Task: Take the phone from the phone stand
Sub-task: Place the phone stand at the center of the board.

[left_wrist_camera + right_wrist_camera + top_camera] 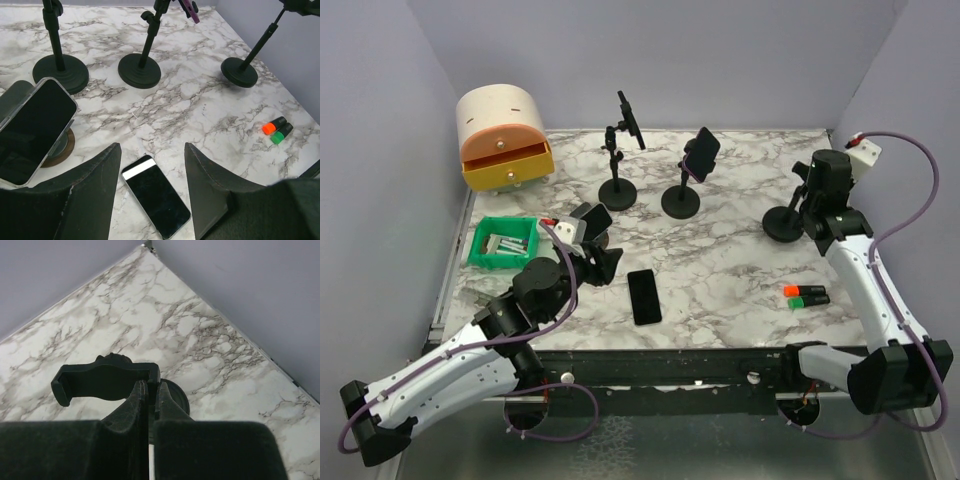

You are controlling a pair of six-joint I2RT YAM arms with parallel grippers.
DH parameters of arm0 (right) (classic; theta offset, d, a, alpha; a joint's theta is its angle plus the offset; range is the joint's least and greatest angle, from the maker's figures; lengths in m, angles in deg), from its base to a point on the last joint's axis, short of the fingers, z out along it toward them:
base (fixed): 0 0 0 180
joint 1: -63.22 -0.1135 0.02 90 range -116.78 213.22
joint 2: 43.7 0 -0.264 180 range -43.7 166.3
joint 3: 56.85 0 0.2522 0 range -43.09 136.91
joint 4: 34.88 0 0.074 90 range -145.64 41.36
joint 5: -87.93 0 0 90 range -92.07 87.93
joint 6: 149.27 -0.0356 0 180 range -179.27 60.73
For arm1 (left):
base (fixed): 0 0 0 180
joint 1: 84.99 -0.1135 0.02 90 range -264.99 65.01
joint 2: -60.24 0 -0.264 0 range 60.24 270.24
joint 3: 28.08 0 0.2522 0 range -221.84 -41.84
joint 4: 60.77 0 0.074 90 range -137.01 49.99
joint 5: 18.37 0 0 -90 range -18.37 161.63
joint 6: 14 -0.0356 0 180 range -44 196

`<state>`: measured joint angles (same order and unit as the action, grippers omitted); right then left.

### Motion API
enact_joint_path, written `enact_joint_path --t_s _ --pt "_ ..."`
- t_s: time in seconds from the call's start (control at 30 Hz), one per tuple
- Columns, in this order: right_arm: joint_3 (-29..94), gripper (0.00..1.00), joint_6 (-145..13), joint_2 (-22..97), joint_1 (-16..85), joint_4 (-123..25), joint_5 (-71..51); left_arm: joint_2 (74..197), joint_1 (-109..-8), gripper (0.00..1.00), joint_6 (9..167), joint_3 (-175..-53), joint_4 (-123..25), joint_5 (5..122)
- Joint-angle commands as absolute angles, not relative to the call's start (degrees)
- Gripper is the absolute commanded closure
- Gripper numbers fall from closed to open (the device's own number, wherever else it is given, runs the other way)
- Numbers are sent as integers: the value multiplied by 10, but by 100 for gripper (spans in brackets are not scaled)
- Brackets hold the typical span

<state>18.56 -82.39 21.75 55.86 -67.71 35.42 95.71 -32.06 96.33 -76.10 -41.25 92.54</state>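
Observation:
The stand goes outward and down onto bare marble nearer the back wall (781, 194) next. My right gripper releases it there, as that spot is clear.
A black phone (643, 296) lies flat on the marble table; in the left wrist view it (156, 196) lies below and between my open fingers. My left gripper (603, 262) (152, 145) is open and empty just above it. Another phone (32, 130) leans on a low round stand (595, 225) right beside the left gripper. A third phone (702, 153) sits clamped on a tall black stand (680, 200). My right gripper (807, 200) (151, 385) is shut on the end of the empty clamp (105, 382) of the right-hand stand (783, 222).
The right-hand stand is tall. A green bin (503, 243) and a tan drawer box (505, 137) are on the left. Orange and green markers (805, 295) (277, 130) lie at the right front.

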Motion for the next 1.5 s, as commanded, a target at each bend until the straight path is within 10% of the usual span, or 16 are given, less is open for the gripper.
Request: enact_joint_path --t_s 0.0,0.97,1.17,1.47 --pt "192 100 -828 253 586 -578 370 945 -322 45 966 -767 -411 915" --pt "303 99 -824 473 644 -480 335 945 -322 45 965 -770 -409 912" --pt "283 45 -812 455 644 -475 300 942 -322 45 965 -768 -411 913" --pt "301 23 -812 425 644 -510 269 942 -322 45 965 -766 -413 910"
